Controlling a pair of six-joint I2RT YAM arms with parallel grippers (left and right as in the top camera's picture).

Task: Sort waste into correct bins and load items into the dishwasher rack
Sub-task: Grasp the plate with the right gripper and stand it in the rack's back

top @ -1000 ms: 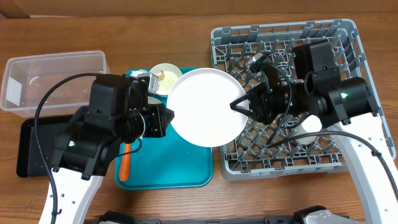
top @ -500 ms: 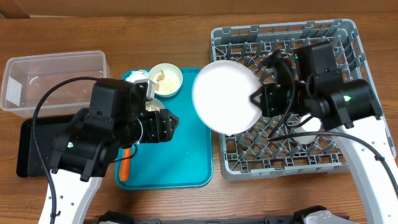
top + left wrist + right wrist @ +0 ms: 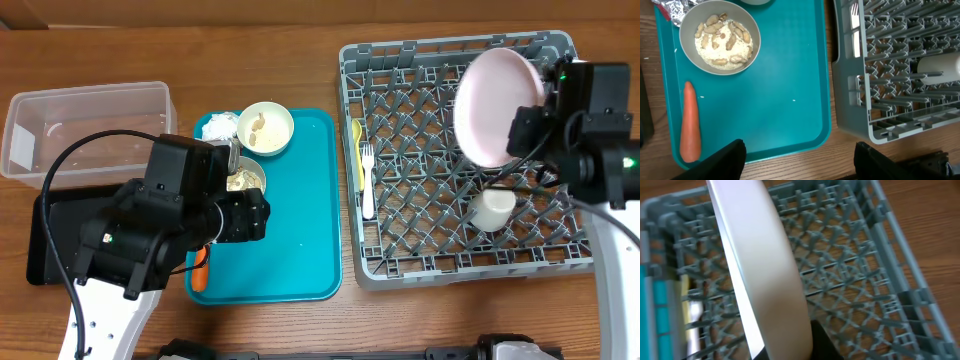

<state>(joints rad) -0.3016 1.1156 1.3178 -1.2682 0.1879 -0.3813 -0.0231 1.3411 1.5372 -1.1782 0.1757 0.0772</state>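
My right gripper lowers the plate next, among the upright pegs (image 3: 842, 262) at the rack's end away from the teal tray, because they stand empty there.
My right gripper (image 3: 790, 350) is shut on the rim of the pale pink plate (image 3: 492, 105), holding it tilted on edge above the right back part of the grey dishwasher rack (image 3: 460, 275). My left gripper (image 3: 800, 155) stands open and empty over the teal tray (image 3: 290, 250). A bowl (image 3: 720, 42) of beige scraps and a carrot (image 3: 690, 125) lie on that tray. A second bowl (image 3: 265, 128) and a foil wrapper (image 3: 218, 127) sit at its back. In the rack are a white cup (image 3: 494, 208), a fork (image 3: 367, 180) and a yellow spoon (image 3: 357, 150).
A clear tub (image 3: 80, 125) stands at the far left with a black tray (image 3: 50, 230) in front of it, partly under my left arm. The rack's upright pegs (image 3: 850, 270) rise beneath the plate.
The left gripper opened and let go of the plate, then drew back left. The right gripper carried the plate right, from beside the tray to over the rack, tipping it on edge.
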